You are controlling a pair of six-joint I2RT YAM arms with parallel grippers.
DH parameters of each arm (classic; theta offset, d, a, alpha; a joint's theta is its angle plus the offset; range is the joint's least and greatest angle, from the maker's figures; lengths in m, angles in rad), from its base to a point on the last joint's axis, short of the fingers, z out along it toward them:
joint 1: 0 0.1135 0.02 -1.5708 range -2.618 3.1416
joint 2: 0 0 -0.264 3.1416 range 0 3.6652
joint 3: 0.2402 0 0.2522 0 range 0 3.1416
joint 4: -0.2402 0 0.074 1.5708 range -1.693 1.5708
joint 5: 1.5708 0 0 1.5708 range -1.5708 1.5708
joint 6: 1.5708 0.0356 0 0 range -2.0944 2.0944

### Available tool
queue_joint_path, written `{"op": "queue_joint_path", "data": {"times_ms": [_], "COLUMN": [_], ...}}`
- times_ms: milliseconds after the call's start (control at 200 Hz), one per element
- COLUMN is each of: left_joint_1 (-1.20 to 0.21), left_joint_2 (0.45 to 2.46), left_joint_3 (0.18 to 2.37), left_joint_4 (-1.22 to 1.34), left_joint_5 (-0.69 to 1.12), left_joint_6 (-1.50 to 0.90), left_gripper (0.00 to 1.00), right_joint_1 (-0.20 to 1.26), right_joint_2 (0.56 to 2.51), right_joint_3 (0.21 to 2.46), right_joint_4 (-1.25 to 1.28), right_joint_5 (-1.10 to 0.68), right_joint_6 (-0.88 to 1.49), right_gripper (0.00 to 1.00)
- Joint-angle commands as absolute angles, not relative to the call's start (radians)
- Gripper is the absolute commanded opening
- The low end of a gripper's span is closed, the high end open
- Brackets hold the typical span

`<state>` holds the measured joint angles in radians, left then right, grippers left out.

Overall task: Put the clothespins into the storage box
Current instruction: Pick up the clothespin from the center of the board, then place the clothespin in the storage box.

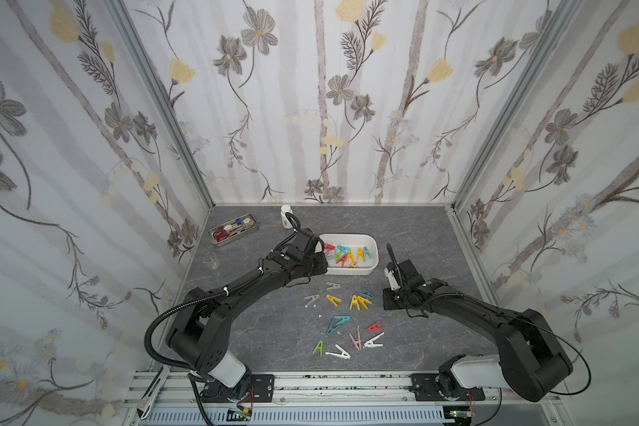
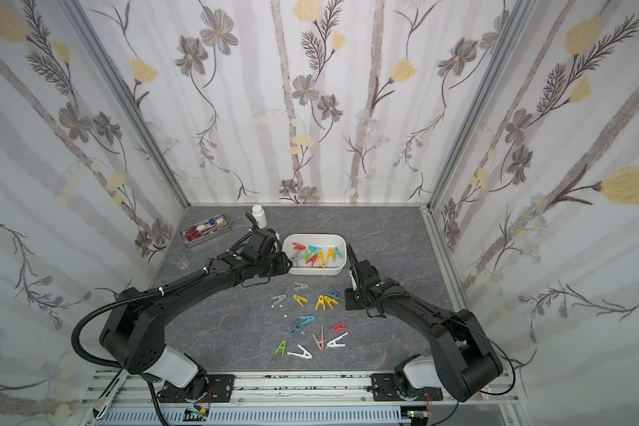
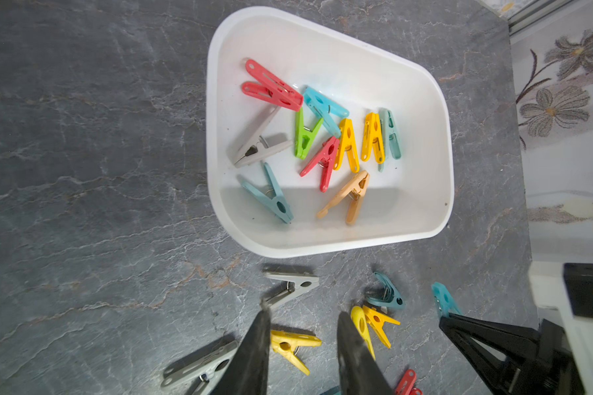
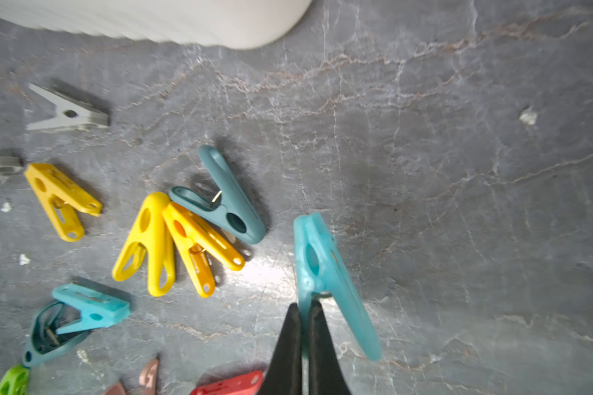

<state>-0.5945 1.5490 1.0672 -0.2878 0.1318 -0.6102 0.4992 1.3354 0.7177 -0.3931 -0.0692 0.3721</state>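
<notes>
The storage box stands open outward of my right gripper, so I will carry the teal clothespin outward past the box's rim, over the clothespins mid-box (image 1: 347,257), and let it go.
The white storage box (image 1: 348,272) (image 3: 356,51) sits mid-table and holds several clothespins (image 3: 322,136) in red, yellow, teal, green, grey and beige. More clothespins (image 1: 358,302) (image 2: 303,324) lie scattered on the grey tabletop in front of it. My right gripper (image 4: 305,304) (image 3: 442,319) is shut on one leg of a teal clothespin (image 4: 326,260) (image 3: 442,299), right of the yellow pair (image 4: 172,239). By the box's near left corner my left gripper (image 3: 303,311) (image 1: 321,265) hangs open, gripping nothing. A yellow clothespin (image 3: 293,345) lies on the table under it.
A narrow metal tray (image 1: 233,228) with scissors and pens stands at the back left. Near it are a white bottle (image 1: 286,215) and a clear beaker (image 1: 211,260). Small white chips (image 1: 320,316) lie among the loose pins. Walls enclose three sides.
</notes>
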Motion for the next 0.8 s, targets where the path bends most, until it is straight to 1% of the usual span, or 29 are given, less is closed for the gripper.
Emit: {"op": "queue_joint_path", "data": {"times_ms": [0,110,210,410,635,794], "left_joint_1": [-0.588,-0.579,-0.575,-0.574,-0.574,-0.574], "left_joint_2": [1.521,1.492,1.481,1.447,1.378,1.301], "left_joint_3": [1.045,1.026,1.016,0.974,0.951,0.916], "left_joint_4": [-0.25,-0.239,-0.255,-0.268,-0.356,-0.367], "left_joint_5": [0.1,0.087,0.065,0.038,-0.03,-0.05], "left_joint_6": [-0.648,-0.653,-0.644,-0.643,-0.617,-0.641], "left_gripper": [0.33,0.33,0.33,0.33,0.33,0.37], "right_joint_1": [0.498,0.477,0.471,0.465,0.465,0.463], "right_joint_2": [1.32,1.342,1.384,1.497,1.69,1.814], "right_joint_3": [0.795,0.878,0.979,1.172,1.336,1.427], "right_joint_4": [-0.443,-0.43,-0.437,-0.454,-0.45,-0.436], "right_joint_5": [-0.079,-0.201,-0.25,-0.276,-0.305,-0.298], "right_joint_6": [0.352,0.348,0.336,0.295,0.264,0.237], "right_gripper": [0.02,0.02,0.02,0.02,0.02,0.02]}}
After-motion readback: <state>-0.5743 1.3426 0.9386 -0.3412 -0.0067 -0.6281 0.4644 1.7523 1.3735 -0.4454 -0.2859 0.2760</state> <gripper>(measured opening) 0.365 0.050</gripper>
